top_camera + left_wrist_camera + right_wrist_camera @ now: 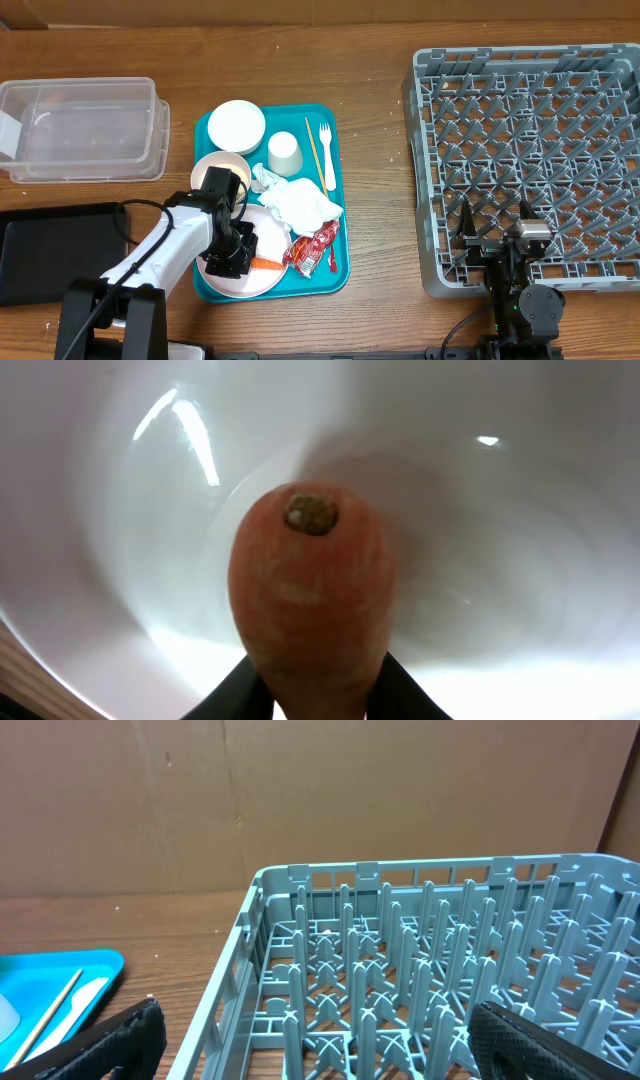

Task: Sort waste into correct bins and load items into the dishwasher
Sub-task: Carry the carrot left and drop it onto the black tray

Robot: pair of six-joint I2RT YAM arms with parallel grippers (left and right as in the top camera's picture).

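My left gripper is going to lift the orange carrot off the plate next and move it across over the black tray [60,253], because that tray is empty.
My left gripper [238,252] reaches down onto the pale pink plate [262,283] at the teal tray's front left. In the left wrist view the orange carrot [310,590] fills the middle. The left gripper [320,695] is shut on it, a dark finger pressing each side, with the plate [520,560] behind. Crumpled napkins [302,203] and a red wrapper [314,250] lie to the right of the plate. A white bowl [236,125], a pink bowl [213,168], a cup [284,153] and a fork [326,155] sit further back. My right gripper [320,1040] hangs open over the grey dish rack [420,960].
The clear tub [85,125] stands at the far left, with the black tray [55,250] in front of it. A chopstick [315,152] lies beside the fork on the teal tray [340,200]. The dish rack [530,150] takes up the right side.
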